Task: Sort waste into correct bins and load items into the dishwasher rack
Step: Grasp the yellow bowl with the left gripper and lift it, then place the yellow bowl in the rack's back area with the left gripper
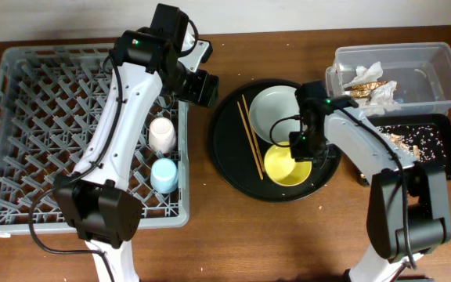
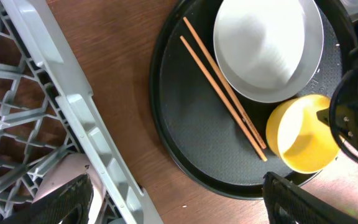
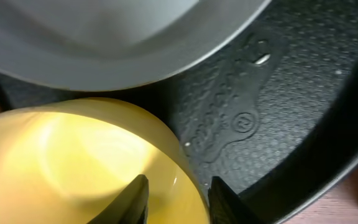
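My left gripper will next go down toward the right in the overhead view, onto the yellow bowl's rim beside the chopsticks, because my right gripper is astride the other side of the bowl.
The yellow bowl (image 1: 286, 166) sits on the round black tray next to the white plate (image 1: 275, 110) and two chopsticks (image 1: 250, 138). My right gripper (image 1: 300, 142) straddles the bowl's rim; in the right wrist view its fingers (image 3: 179, 199) stand open on either side of the yellow bowl's (image 3: 61, 162) wall, below the plate (image 3: 104, 37). My left gripper (image 1: 200, 84) is open and empty, hovering between the dishwasher rack (image 1: 22, 133) and the round tray. The pink cup (image 1: 161, 133) and light-blue cup (image 1: 164, 174) stand in the rack. The left wrist view shows the gripper (image 2: 179, 208), plate (image 2: 266, 50), chopsticks (image 2: 222, 93) and bowl (image 2: 300, 134).
The round black tray (image 1: 229, 153) lies mid-table. A clear tub (image 1: 437, 70) at the back right holds white napkins (image 1: 378, 95) and brown wrappers (image 1: 362, 82). A black rectangular tray (image 1: 437, 145) below it holds beige crumbs. The rack's edge (image 2: 73, 106) is near my left gripper.
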{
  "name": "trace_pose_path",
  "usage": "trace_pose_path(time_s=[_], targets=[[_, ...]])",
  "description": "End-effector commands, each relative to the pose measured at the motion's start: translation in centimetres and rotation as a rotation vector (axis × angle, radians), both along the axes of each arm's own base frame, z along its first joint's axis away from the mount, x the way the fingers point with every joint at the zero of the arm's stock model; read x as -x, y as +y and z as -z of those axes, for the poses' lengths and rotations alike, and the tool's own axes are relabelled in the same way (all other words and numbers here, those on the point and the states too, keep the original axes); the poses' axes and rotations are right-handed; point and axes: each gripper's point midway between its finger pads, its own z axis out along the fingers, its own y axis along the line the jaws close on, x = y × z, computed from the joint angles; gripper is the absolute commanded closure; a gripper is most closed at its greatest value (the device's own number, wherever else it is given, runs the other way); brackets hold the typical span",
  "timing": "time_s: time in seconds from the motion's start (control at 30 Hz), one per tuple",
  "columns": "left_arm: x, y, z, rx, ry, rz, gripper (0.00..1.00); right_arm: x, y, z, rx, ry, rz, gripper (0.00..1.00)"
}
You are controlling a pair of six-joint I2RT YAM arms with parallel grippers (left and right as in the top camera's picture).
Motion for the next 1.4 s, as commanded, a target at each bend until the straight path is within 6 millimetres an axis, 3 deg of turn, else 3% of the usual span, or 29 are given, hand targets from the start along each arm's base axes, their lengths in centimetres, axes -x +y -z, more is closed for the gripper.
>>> trace_pose_path(time_s=[0.0, 0.1, 0.13, 0.2, 0.27, 0.3, 0.33, 0.4, 0.47, 0.53, 0.67, 0.7, 0.77, 0.93, 0.97, 1.0, 1.07, 1.17, 1.2, 1.23, 1.3, 1.37], targets=[[-0.4, 0.2, -0.7, -0.001, -0.027, 0.001, 0.13, -0.2, 0.7, -0.4, -0.025, -0.009, -0.004, 0.67], [-0.3, 0.2, -0.7, -0.001, -0.023, 0.001, 0.13, -1.2, 3.0, -2.1, -0.145, -0.031, -0.054, 0.67], [0.0, 0.0, -0.7, 0.01, -0.012, 0.005, 0.13, -1.7, 2.9, -3.2, -0.147, -0.041, -0.049, 0.54], [1.3, -1.2, -0.3, 0.054, 0.041, 0.036, 0.13, -3.2, 1.9, -6.2, -0.153, -0.076, -0.017, 0.39], [3.0, -3.7, 1.2, 0.058, 0.09, 0.088, 0.13, -5.3, 0.0, -10.2, -0.164, -0.142, 0.059, 0.29], [4.5, -6.0, 2.6, 0.05, 0.115, 0.136, 0.13, -6.6, -2.1, -12.4, -0.167, -0.195, 0.112, 0.24], [5.4, -7.6, 3.6, 0.044, 0.124, 0.177, 0.13, -7.0, -3.0, -12.7, -0.166, -0.207, 0.14, 0.23], [8.0, -10.3, 6.6, -0.02, 0.166, 0.25, 0.13, -6.2, -7.3, -12.5, -0.154, -0.175, 0.26, 0.23], [9.5, -12.4, 9.5, -0.048, 0.21, 0.308, 0.13, -5.6, -9.3, -12.4, -0.147, -0.157, 0.312, 0.23], [11.0, -13.8, 13.2, -0.093, 0.283, 0.345, 0.2, -5.0, -9.9, -12.2, -0.143, -0.136, 0.33, 0.22], [10.5, -13.0, 16.5, -0.175, 0.333, 0.231, 0.26, -5.0, -9.8, -12.2, -0.143, -0.134, 0.329, 0.22], [10.5, -13.0, 17.0, -0.177, 0.346, 0.207, 0.31, -5.0, -9.8, -12.2, -0.143, -0.132, 0.329, 0.22], [10.3, -13.4, 17.6, -0.172, 0.354, 0.161, 0.56, -4.9, -9.8, -12.2, -0.143, -0.131, 0.329, 0.22], [10.9, -14.5, 18.4, -0.172, 0.358, 0.152, 0.85, -4.9, -9.8, -12.2, -0.141, -0.132, 0.319, 0.22], [11.0, -14.6, 18.4, -0.173, 0.358, 0.154, 0.99, -4.9, -9.8, -12.2, -0.141, -0.132, 0.31, 0.22], [11.0, -14.5, 18.4, -0.175, 0.36, 0.154, 0.99, -4.9, -9.8, -12.1, -0.141, -0.132, 0.31, 0.22], [10.8, -14.0, 17.6, -0.182, 0.374, 0.142, 0.99, -4.9, -9.8, -12.1, -0.14, -0.13, 0.306, 0.22], [7.9, -12.1, 11.3, -0.158, 0.331, 0.113, 0.99, -4.9, -9.8, -12.1, -0.14, -0.13, 0.306, 0.21], [6.0, -10.5, 8.0, -0.177, 0.259, 0.076, 0.99, -4.9, -9.8, -12.1, -0.14, -0.13, 0.306, 0.21], [4.2, -8.2, 5.0, -0.24, 0.165, 0.024, 0.99, -4.9, -9.8, -12.1, -0.14, -0.131, 0.306, 0.21], [0.1, -1.3, -0.9, -0.474, -0.094, -0.136, 0.99, -5.0, -9.9, -12.1, -0.14, -0.134, 0.306, 0.21], [-2.7, 5.8, -4.0, -0.747, -0.259, -0.318, 0.99, -5.1, -9.9, -12.1, -0.14, -0.134, 0.306, 0.21]])
